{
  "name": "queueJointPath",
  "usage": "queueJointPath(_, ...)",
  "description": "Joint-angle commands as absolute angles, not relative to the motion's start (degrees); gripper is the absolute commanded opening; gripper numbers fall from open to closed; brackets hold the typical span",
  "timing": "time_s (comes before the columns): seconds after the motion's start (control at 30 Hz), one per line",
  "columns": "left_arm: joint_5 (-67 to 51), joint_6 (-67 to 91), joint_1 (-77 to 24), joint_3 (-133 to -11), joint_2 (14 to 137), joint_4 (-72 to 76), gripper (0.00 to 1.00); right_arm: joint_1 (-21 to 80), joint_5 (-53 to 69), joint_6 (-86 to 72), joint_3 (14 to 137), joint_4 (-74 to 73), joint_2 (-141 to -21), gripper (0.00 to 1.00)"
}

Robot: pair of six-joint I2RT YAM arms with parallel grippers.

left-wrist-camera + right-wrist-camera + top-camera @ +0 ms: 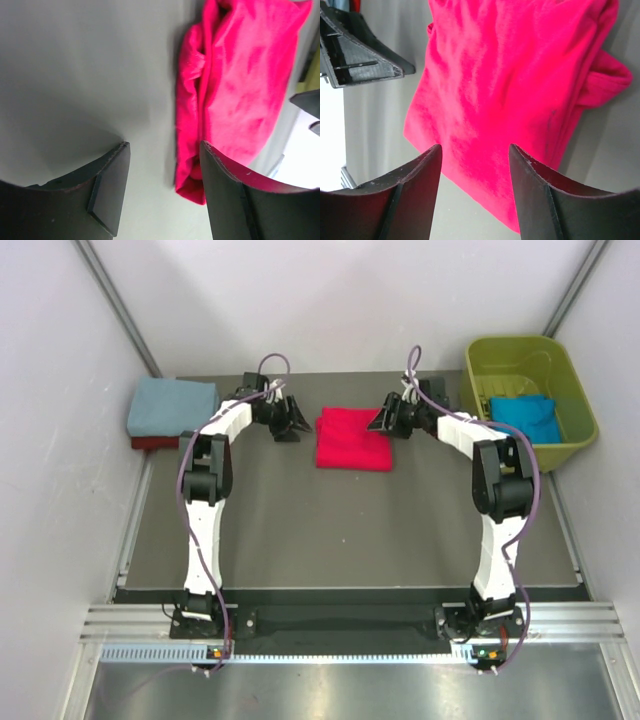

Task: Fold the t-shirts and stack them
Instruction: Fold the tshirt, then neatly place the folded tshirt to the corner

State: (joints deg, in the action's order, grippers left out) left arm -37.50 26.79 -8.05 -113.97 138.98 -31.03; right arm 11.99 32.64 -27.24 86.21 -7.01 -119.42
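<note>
My left gripper will next go down and to the right in the top view, to the red t-shirt's facing edge below it, as bare tabletop shows between its fingers.
A bright red t-shirt lies folded in a small rectangle at the back middle of the table. My left gripper is open and empty just left of it; the shirt's edge shows beside the right finger. My right gripper is open and empty at the shirt's top right corner, above the cloth. A dusty blue-grey t-shirt lies folded on a dark red one at the back left. A bright blue t-shirt lies in the olive-green tub.
The tub stands at the back right, on the table. White walls close in on both sides and the back. The arm bases sit on the metal rail at the near edge.
</note>
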Motion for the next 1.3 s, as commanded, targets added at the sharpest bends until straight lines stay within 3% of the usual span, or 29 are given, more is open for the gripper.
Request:
queueJointPath(0.0, -41.57, 29.09, -8.88, -114.26, 141.59, -27.96, 0.63, 13.36, 33.66, -26.72, 87.45, -4.83, -119.88, 0.56)
queueJointPath(0.6, -47.19, 32.69, -14.23, -120.06, 151.7, -20.75, 0.59, 15.82, 32.7, -26.28, 89.38, -6.42, -124.89, 0.56)
queueJointPath(0.73, -48.43, 33.05, -15.29, -119.79, 151.87, -20.04, 0.49, 15.91, 32.61, -26.37, 89.82, -6.42, -125.24, 0.56)
queueJointPath(0.83, -47.55, 32.18, -15.29, -119.53, 151.09, -20.74, 0.12, 15.91, 32.61, -26.19, 89.56, -6.33, -124.98, 0.56)
queueJointPath(0.87, -46.33, 31.65, -15.21, -119.62, 150.65, -21.26, 0.05, 16.0, 32.61, -26.1, 89.3, -6.24, -124.81, 0.56)
queueJointPath(1.0, -43.61, 28.14, -14.5, -118.83, 146.96, -24.25, 0.0, 15.91, 33.05, -25.58, 88.59, -6.85, -123.23, 0.56)
queueJointPath(1.27, -36.75, 18.47, -11.25, -119.0, 133.78, -32.95, 0.0, 13.63, 31.73, -24.0, 84.3, -7.47, -113.56, 0.56)
